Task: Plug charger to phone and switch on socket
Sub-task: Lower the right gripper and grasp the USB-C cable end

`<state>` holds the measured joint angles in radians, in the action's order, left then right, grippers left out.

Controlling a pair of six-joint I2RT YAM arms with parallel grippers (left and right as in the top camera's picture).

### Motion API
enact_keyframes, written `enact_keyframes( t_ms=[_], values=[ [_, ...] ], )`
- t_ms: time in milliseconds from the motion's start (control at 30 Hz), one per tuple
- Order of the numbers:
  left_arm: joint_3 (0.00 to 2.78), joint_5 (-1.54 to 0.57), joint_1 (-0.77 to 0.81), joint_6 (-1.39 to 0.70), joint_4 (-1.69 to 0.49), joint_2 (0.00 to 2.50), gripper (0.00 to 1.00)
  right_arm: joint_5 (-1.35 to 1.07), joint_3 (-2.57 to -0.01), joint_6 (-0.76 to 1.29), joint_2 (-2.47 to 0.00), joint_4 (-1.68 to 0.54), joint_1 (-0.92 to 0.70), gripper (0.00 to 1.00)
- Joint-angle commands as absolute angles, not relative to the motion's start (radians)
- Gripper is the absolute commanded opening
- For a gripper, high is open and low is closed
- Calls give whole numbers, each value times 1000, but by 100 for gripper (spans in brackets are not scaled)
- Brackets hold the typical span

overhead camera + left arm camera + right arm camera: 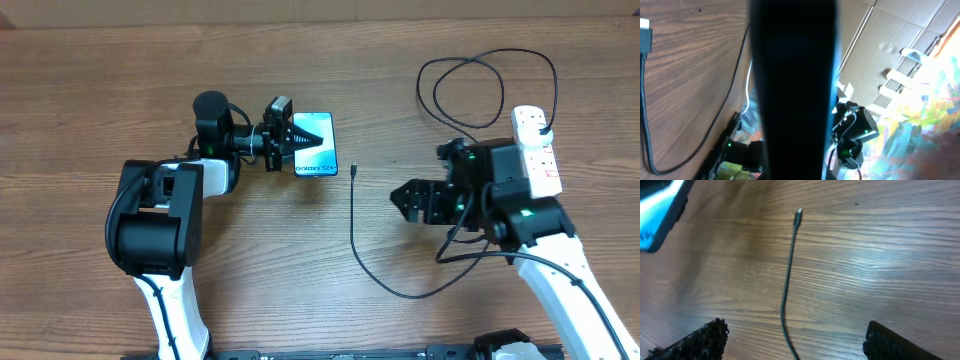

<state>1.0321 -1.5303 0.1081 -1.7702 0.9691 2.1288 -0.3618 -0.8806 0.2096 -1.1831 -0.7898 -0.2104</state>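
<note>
The end of the charger's connector is ahead of my open fingers, so my right gripper will next go down toward the phone onto that end of the connector.
The phone, with its cyan screen lit, is gripped at its left end by my left gripper, which is shut on it. In the left wrist view the phone is a dark bar filling the middle. It also shows in the right wrist view at top left. The charger's black cable lies on the table, its connector tip just right of the phone. My right gripper is open and empty; in the right wrist view the cable runs between its fingers, with the tip ahead. The white socket is partly hidden by the right arm.
The cable loops lie at the back, left of the socket. The cable also crosses the wood in the left wrist view, with the right arm beyond it. Wooden table all round.
</note>
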Motion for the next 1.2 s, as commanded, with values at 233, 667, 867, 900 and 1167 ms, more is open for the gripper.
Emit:
enact_keyframes(
  t_ms=[233, 667, 867, 900, 1167],
  values=[
    [1052, -1517, 9, -1719, 1056, 2126, 5, -119, -883, 200, -1345, -601, -445, 100],
    [1052, -1519, -30, -1706, 1055, 2126, 4, 34, -883, 208, -1581, -262, -490, 91],
    [1052, -1515, -30, -1710, 1055, 2126, 4, 105, -883, 207, -1648, -191, -502, 85],
    [1052, -1515, -30, -1710, 1055, 2126, 4, 105, -883, 207, -1662, -186, -503, 84],
    [1052, -1516, -30, -1710, 1055, 2126, 4, 104, -883, 209, -1729, -136, -505, 76]
  ],
)
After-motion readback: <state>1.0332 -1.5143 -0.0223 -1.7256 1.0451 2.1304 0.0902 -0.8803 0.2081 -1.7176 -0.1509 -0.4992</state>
